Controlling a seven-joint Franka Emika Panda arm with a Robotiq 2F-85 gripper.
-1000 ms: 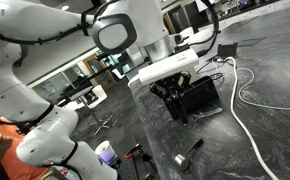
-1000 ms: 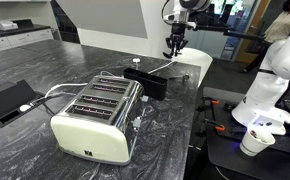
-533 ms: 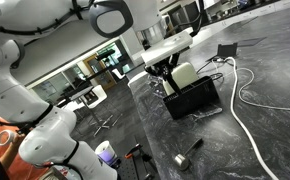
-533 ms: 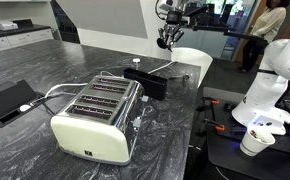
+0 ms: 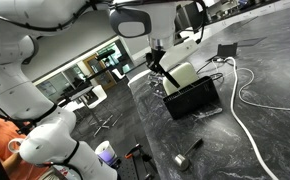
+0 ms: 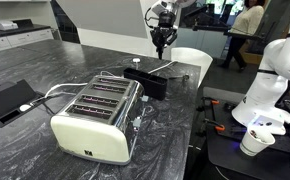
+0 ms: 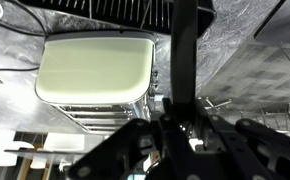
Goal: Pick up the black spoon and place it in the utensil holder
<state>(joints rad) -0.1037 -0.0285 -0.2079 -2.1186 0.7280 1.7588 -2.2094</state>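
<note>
My gripper needs to tilt next, move outward and go down over the utensil holder's open top (image 6: 146, 74) to let go of the black spoon, because the spoon is still hanging above the bin.
My gripper (image 5: 157, 64) hangs above the counter, over the near end of the utensil holder (image 5: 193, 97), a black rectangular bin. In an exterior view the gripper (image 6: 162, 38) is up and to the right of the holder (image 6: 145, 80). The jaws (image 7: 181, 128) are shut on the black spoon (image 7: 185, 50), whose slim black handle runs straight from the jaws to the top of the wrist view. The spoon's bowl is hidden.
A cream toaster (image 6: 95, 115) with a wire rack stands beside the holder and fills the left of the wrist view (image 7: 93, 68). A grey metallic utensil (image 5: 188, 152) lies near the counter's front. A white cable (image 5: 247, 100) loops across the counter. A flat black device (image 6: 5, 98) lies farther off.
The gripper has moved in towards the holder, at about the same height, and turned, still shut on the spoon. The holder and toaster have not moved.
</note>
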